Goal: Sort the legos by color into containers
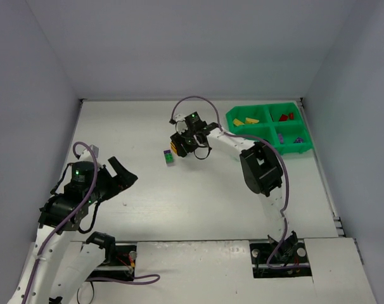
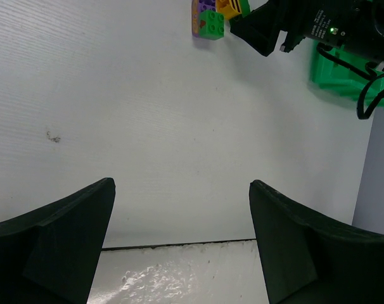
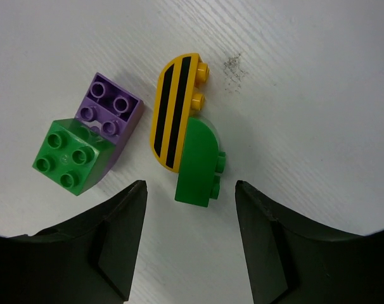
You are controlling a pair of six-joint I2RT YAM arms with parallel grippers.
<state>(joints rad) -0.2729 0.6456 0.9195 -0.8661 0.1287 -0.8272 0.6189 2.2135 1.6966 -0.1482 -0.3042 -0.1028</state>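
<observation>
The robot's right gripper is going to lower its open fingers around the green curved brick's near end (image 3: 196, 187) next and close them, because that end of the brick lies below and sticks out clear of the yellow brick.
Four legos lie together on the white table. In the right wrist view they are a green square brick (image 3: 66, 157), a purple brick (image 3: 109, 107) against it, a yellow curved brick with black stripes (image 3: 173, 107) and a green curved brick (image 3: 198, 161) touching the yellow one. My right gripper (image 3: 190, 185) hangs open just over the green curved brick's near end, gripping nothing. In the top view it (image 1: 182, 147) sits beside this cluster (image 1: 170, 156). The green tray (image 1: 270, 123) stands at the far right. My left gripper (image 1: 119, 174) is open and empty at the near left.
The tray holds yellow pieces (image 1: 246, 120) in its far-left compartment, red ones (image 1: 284, 117) far right and purple ones (image 1: 298, 140) near right. Grey walls close in the table on three sides. The left wrist view shows the cluster (image 2: 208, 19) and tray (image 2: 338, 76) far ahead.
</observation>
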